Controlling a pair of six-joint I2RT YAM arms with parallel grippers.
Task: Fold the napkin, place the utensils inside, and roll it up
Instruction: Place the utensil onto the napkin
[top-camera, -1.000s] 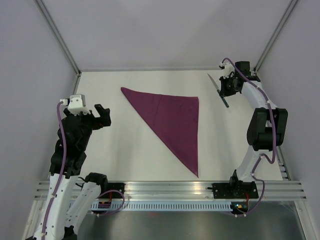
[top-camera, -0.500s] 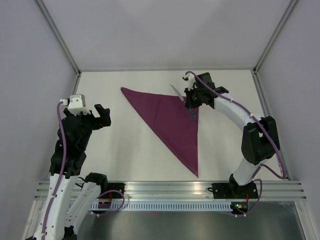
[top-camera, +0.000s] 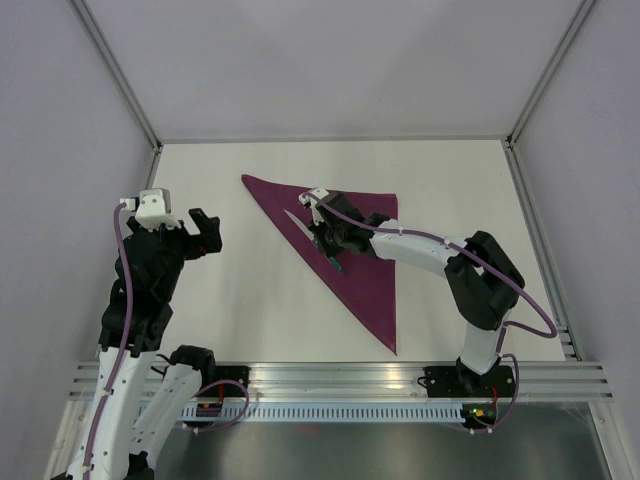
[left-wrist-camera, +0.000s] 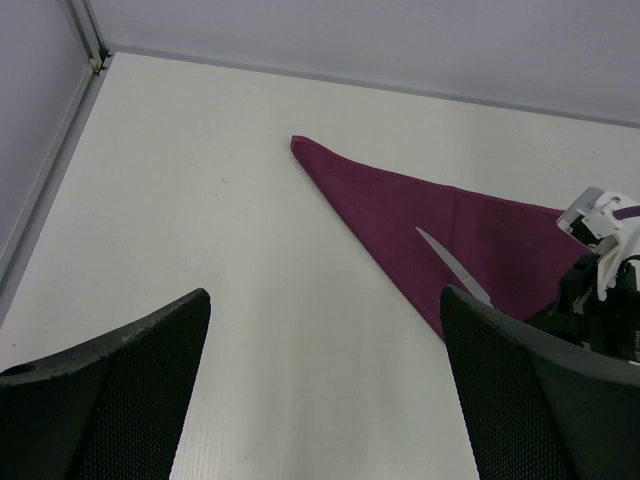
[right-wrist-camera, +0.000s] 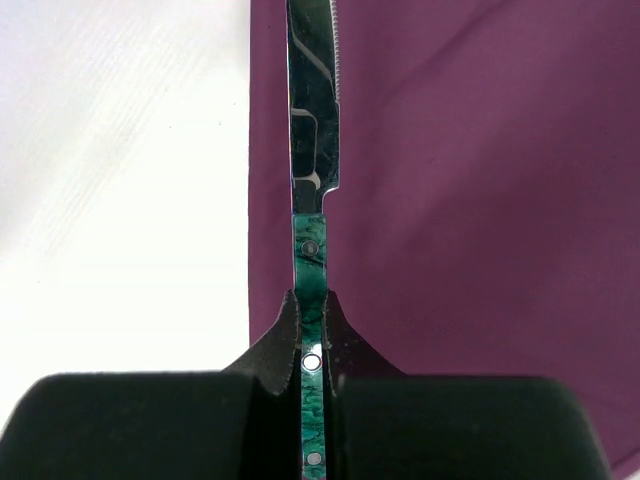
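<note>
Lined up with the napkin's long slanting edge, the knife in my right gripper should go down onto the cloth beside that edge next.
The plum-purple napkin (top-camera: 350, 245) lies folded into a triangle on the white table; it also shows in the left wrist view (left-wrist-camera: 440, 215) and the right wrist view (right-wrist-camera: 470, 200). My right gripper (top-camera: 328, 240) is shut on a knife (right-wrist-camera: 313, 180) with a green marbled handle and a silvery serrated blade, held just above the napkin's long left edge. The blade (top-camera: 298, 224) points up and left. The knife blade also shows in the left wrist view (left-wrist-camera: 452, 266). My left gripper (top-camera: 205, 230) is open and empty, raised over bare table left of the napkin. No other utensil is in view.
The white table (top-camera: 250, 300) is bounded by a metal frame rail (top-camera: 340, 375) at the near edge and grey walls on three sides. My right arm (top-camera: 430, 250) stretches across the napkin's right part.
My right gripper has carried the knife from the far right corner leftwards and nearer, over the napkin to its long left edge. The left arm has not moved.
</note>
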